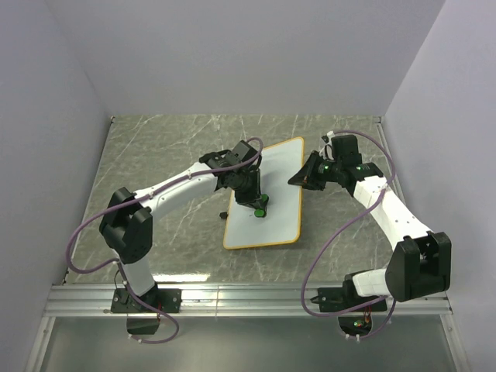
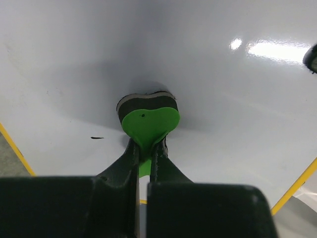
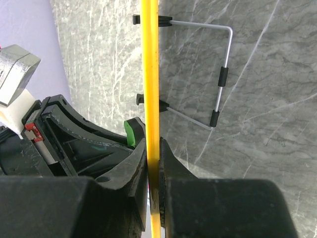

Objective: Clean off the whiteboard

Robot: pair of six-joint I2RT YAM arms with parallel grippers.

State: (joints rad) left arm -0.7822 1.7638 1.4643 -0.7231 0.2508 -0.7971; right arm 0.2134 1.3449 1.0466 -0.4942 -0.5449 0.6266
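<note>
Next, my left gripper lifts the eraser (image 1: 261, 208) across to the open marble table on the gripper's left in the top view, lowers it there and releases it.
The whiteboard (image 1: 283, 167), white with an orange-yellow rim, lies mid-table, long side running away from me. My left gripper (image 1: 260, 201) is shut on the green eraser (image 1: 261, 208), which presses on the board's lower middle. In the left wrist view the eraser (image 2: 148, 121) sits felt-down on the whiteboard (image 2: 233, 99), pinched by the left gripper (image 2: 147, 147); a small dark mark (image 2: 97, 138) lies to its left. My right gripper (image 1: 301, 178) is shut on the board's right edge. The right wrist view shows the whiteboard rim (image 3: 149, 74) edge-on between the right gripper (image 3: 154, 156) jaws.
A bent wire stand (image 3: 222, 74) hangs from two black clips (image 3: 140, 20) on the board's back side. The grey marble table (image 1: 155, 155) is walled by lilac panels on three sides. A metal rail (image 1: 232, 298) runs along the near edge.
</note>
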